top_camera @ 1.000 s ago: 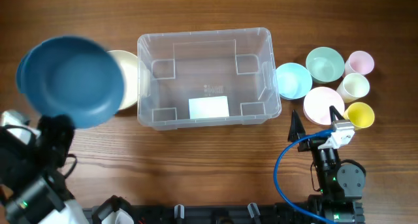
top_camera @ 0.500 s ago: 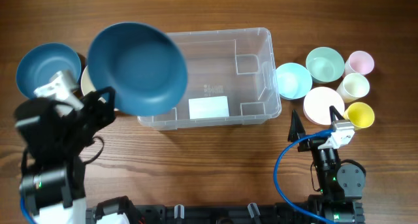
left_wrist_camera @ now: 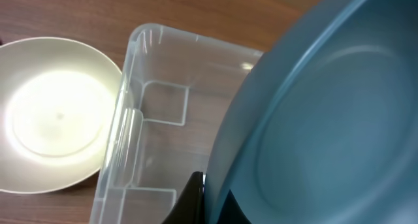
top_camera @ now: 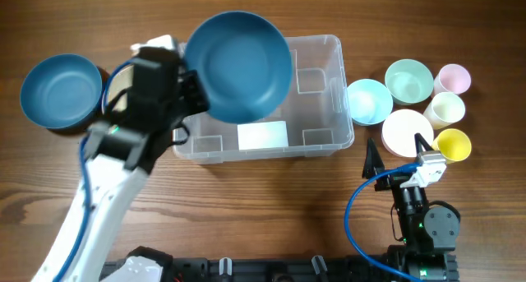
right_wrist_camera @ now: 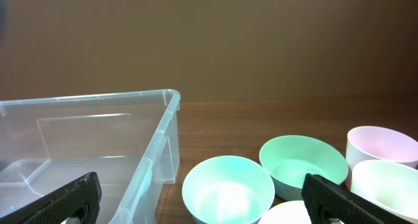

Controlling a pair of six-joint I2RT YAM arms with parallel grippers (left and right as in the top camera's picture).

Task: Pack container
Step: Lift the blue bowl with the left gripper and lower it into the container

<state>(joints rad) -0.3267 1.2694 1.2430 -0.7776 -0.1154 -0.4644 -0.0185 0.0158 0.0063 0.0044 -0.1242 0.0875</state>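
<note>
Next, my left gripper lowers the bowl onto the bare container bottom at the end by the cream plate. It then releases the bowl's rim, since that bottom lies below the bowl.
The clear rectangular container [top_camera: 316, 85] with a white label [top_camera: 263, 135] on its base sits at the table's middle. My left gripper [top_camera: 191, 91] is shut on the rim of a large dark blue bowl [top_camera: 238, 66] and holds it above the container's left half. In the left wrist view the blue bowl [left_wrist_camera: 326, 119] fills the right side, my finger [left_wrist_camera: 196, 201] pinches its edge, and the container [left_wrist_camera: 163, 106] lies below. My right gripper [top_camera: 399, 154] is open and empty, near the front right, facing the bowls right of the container [right_wrist_camera: 85, 145].
A second dark blue bowl [top_camera: 62, 89] and a cream plate [left_wrist_camera: 55, 113] lie left of the container. To its right are a light blue bowl [top_camera: 369, 100], green bowl [top_camera: 408, 80], white-pink bowl [top_camera: 404, 132], and pink [top_camera: 452, 78], cream [top_camera: 447, 108] and yellow [top_camera: 453, 144] cups.
My left arm has carried the large blue bowl from the far left rightward to over the container. The right arm has not moved.
</note>
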